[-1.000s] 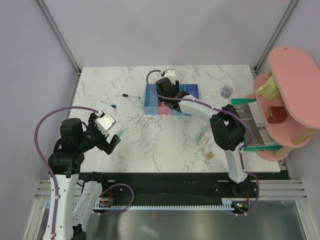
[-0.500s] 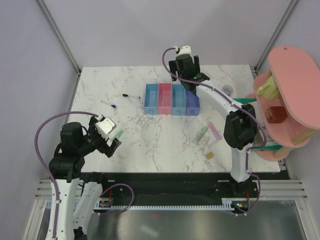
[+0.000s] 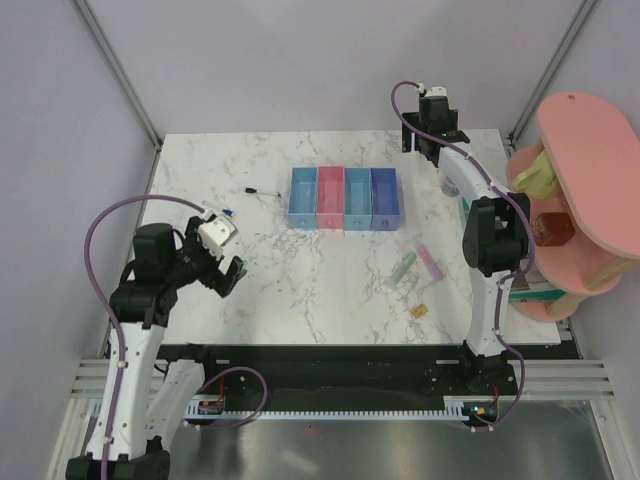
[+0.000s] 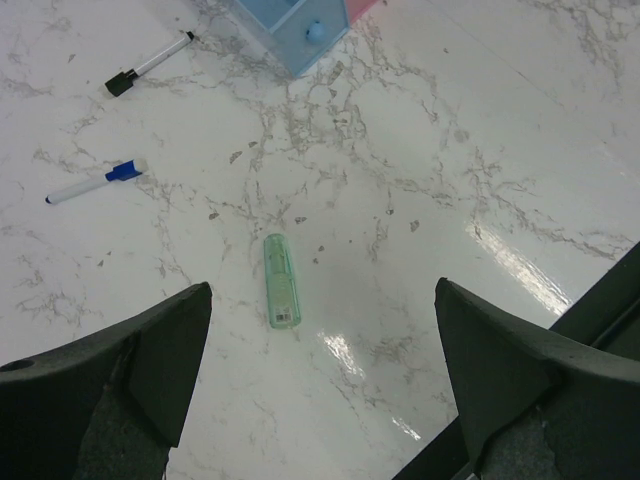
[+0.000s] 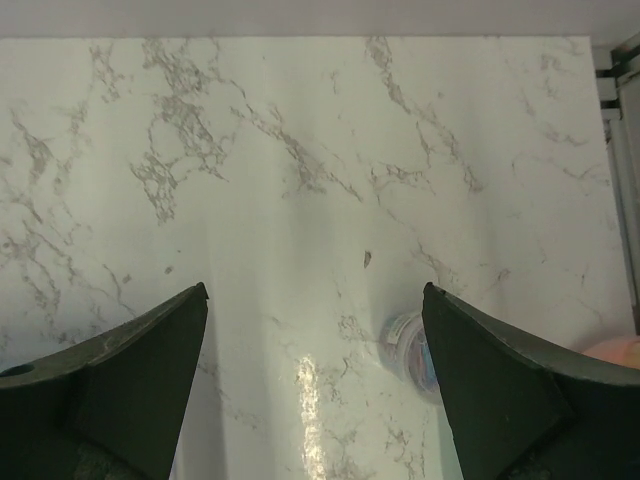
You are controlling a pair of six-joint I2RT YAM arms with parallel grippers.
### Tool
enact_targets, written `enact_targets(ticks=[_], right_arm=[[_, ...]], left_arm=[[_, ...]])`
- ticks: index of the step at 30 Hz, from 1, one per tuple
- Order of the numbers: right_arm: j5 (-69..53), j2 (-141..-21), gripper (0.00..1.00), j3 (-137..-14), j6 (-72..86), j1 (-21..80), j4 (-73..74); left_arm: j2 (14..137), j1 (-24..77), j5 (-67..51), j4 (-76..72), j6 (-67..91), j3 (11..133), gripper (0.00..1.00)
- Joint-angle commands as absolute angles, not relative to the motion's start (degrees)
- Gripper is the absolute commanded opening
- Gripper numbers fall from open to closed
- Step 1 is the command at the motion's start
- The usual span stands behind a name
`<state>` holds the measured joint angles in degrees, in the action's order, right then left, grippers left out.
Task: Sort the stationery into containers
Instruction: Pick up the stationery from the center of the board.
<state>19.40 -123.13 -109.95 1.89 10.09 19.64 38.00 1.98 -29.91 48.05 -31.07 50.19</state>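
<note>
I will move my right gripper to the right in the wrist view, back and down over the clear round piece (image 3: 448, 186) (image 5: 412, 345), because the piece is off-center below the gripper.
The four joined bins (image 3: 345, 198) stand at mid-back of the table; a corner of the left light blue bin shows in the left wrist view (image 4: 300, 25). My left gripper (image 3: 222, 268) is open and empty above the table's left front (image 4: 325, 400). A pale green bar (image 4: 281, 281) lies just ahead of it. Farther on lie a blue-tipped marker (image 4: 95, 182) (image 3: 226, 212) and a white marker with a black cap (image 4: 150, 65) (image 3: 262, 191). My right gripper (image 3: 432, 140) is open and empty at the back right (image 5: 315, 400). A clear round piece (image 5: 412, 345) lies by its right finger. A second green bar (image 3: 403, 266), a pink bar (image 3: 430, 262) and a tan nub (image 3: 420, 311) lie front right.
A big pink round-topped shelf (image 3: 590, 200) stands at the right edge with small things on it. A flat dark green book (image 3: 522, 288) lies under it, partly hidden by the right arm. The table's back edge and the wall are close behind my right gripper.
My right arm has swung from over the bins to the back right corner, open and empty. My left gripper has shifted slightly forward over the pale green bar.
</note>
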Motion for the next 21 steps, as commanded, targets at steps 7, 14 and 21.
enact_targets(ticks=[7,14,21], right_arm=[[13.36,-128.76,0.95,-113.12,1.58,5.9,22.41],[13.1,-129.81,0.95,-113.55,0.79,3.96,22.59],[13.09,-130.87,0.94,-114.43,0.44,2.81,22.59]], left_arm=[[50.44,1.93,-20.84,30.15,-25.22,51.41,1.0],[64.05,1.93,-14.33,36.83,-25.14,61.17,1.0],[72.76,1.93,-13.45,35.87,-26.45,64.42,1.0]])
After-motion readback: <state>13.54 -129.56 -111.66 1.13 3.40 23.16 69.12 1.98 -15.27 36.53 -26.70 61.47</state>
